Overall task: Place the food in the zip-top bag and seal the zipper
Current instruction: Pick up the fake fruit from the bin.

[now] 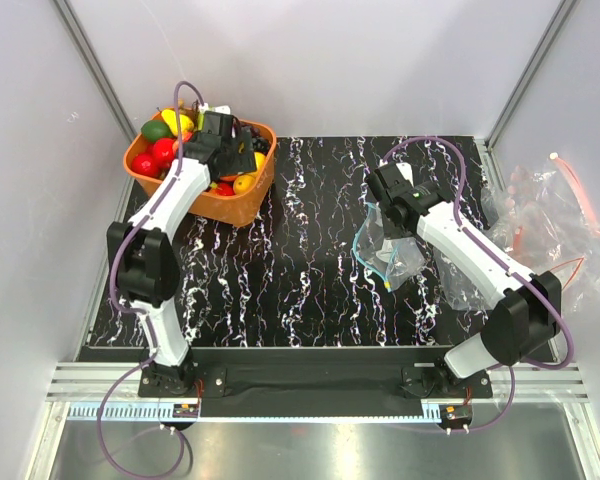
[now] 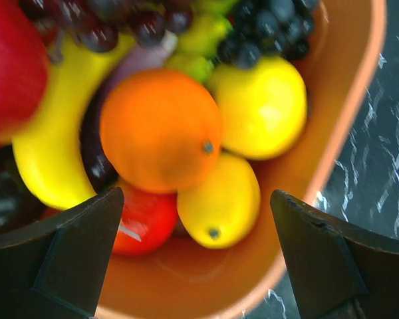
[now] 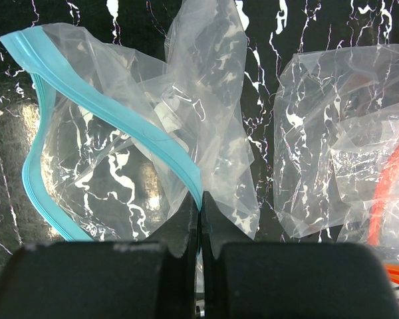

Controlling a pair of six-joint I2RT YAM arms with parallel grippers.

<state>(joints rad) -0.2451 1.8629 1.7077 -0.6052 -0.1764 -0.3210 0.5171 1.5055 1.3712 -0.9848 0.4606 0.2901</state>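
The open left gripper comes down next until the fingertips straddle the round sides of the orange fruit [image 2: 161,130], and closes, because the fruit lies uncovered atop the others.
The toy fruits lie in an orange basket [image 1: 242,207] at the back left. The left wrist view shows an orange [image 2: 159,129], two yellow lemon-like fruits [image 2: 219,199] [image 2: 263,106] and a red one [image 2: 143,222]. My left gripper [image 1: 238,155] [image 2: 194,199] is open above them and holds nothing. The clear zip-top bag [image 1: 385,250] [image 3: 113,153] lies right of centre with its mouth gaping. My right gripper [image 1: 382,228] [image 3: 200,203] is shut on its light blue zipper [image 3: 153,139] and holds the edge up.
The basket [image 2: 332,133] also holds a banana [image 2: 46,159], dark grapes [image 2: 266,30] and green fruit [image 1: 156,129]. Other clear bags with red-orange strips [image 1: 550,220] [image 3: 332,133] lie heaped at the right edge of the black marbled mat [image 1: 300,260].
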